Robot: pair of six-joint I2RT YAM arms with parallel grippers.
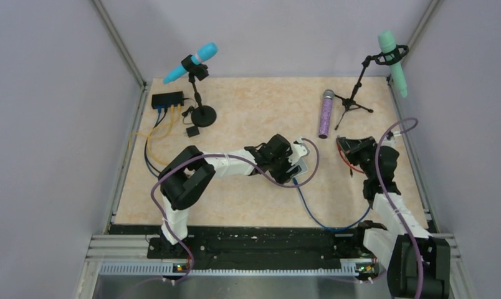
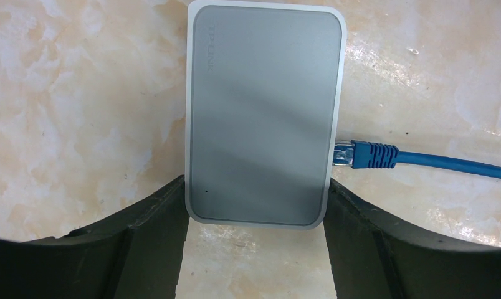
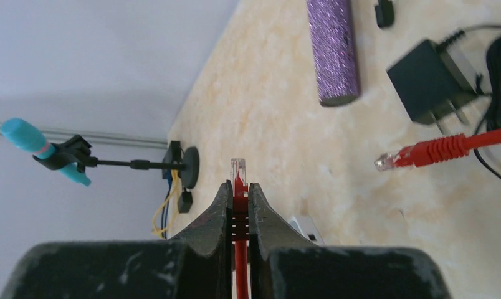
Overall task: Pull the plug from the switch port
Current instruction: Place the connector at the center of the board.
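The robot's right gripper has to go down next toward the bare tabletop beside the purple microphone's near end and let go of the red cable's plug (image 3: 238, 169), because that spot is below it.
The black switch (image 1: 167, 98) lies at the far left of the table with yellow and blue cables plugged into its near edge. Both grippers are far from it. My left gripper (image 1: 296, 163) is at mid-table, its fingers (image 2: 154, 230) pressed on both sides of a pale grey rounded pad (image 2: 263, 112). A blue plug (image 2: 360, 154) sits in the pad's right side. My right gripper (image 3: 238, 187) is shut on a red cable's plug (image 3: 238, 169), whose clear tip sticks out past the fingertips, held above the right side of the table (image 1: 346, 146).
A second red plug (image 3: 422, 152) hangs in the air and a black power adapter (image 3: 429, 81) lies on the table at right. A purple microphone (image 1: 326, 113) lies near a tripod with a green microphone (image 1: 392, 59). A blue microphone stand (image 1: 201, 112) and a tiny black block (image 1: 192, 131) stand by the switch.
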